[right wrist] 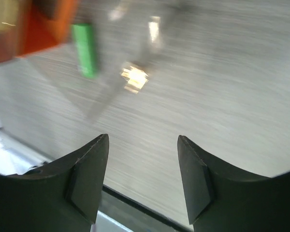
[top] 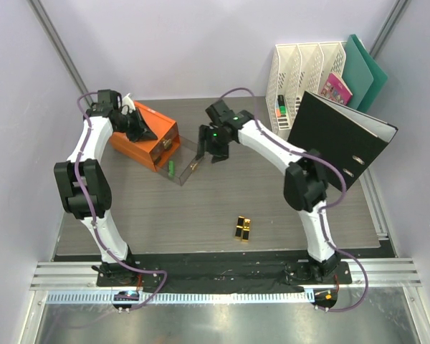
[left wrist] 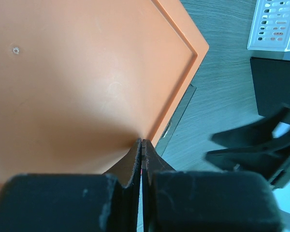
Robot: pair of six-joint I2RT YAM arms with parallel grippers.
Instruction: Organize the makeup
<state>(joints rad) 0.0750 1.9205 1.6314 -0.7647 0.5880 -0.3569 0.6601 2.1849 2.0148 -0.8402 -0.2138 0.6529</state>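
Note:
Both lipsticks are still outside the open drawer (top: 187, 159), so I will next move my right gripper back and down onto the lipstick nearer the binder and close it.
Two black-gold lipsticks (top: 243, 228) lie side by side on the table near the front. A small green tube (top: 170, 169) lies in a clear drawer (top: 187, 159) with a small gold handle, pulled out of the orange box (top: 145, 136). My right gripper (top: 215, 148) hovers open and empty just right of that drawer. Its blurred wrist view shows the green tube (right wrist: 84, 48) and the gold handle (right wrist: 134, 79) ahead of the open gripper (right wrist: 142, 138). My left gripper (top: 140, 130) is shut, its tips (left wrist: 142, 143) on the orange box top (left wrist: 87, 72). The other makeup is out of view.
A white file rack (top: 301, 75) with a pink booklet (top: 336, 89) and green folders (top: 364, 68) stands at the back right. An open black binder (top: 340, 136) leans in front of it. The table's front edge (top: 222, 252) runs near the arm bases.

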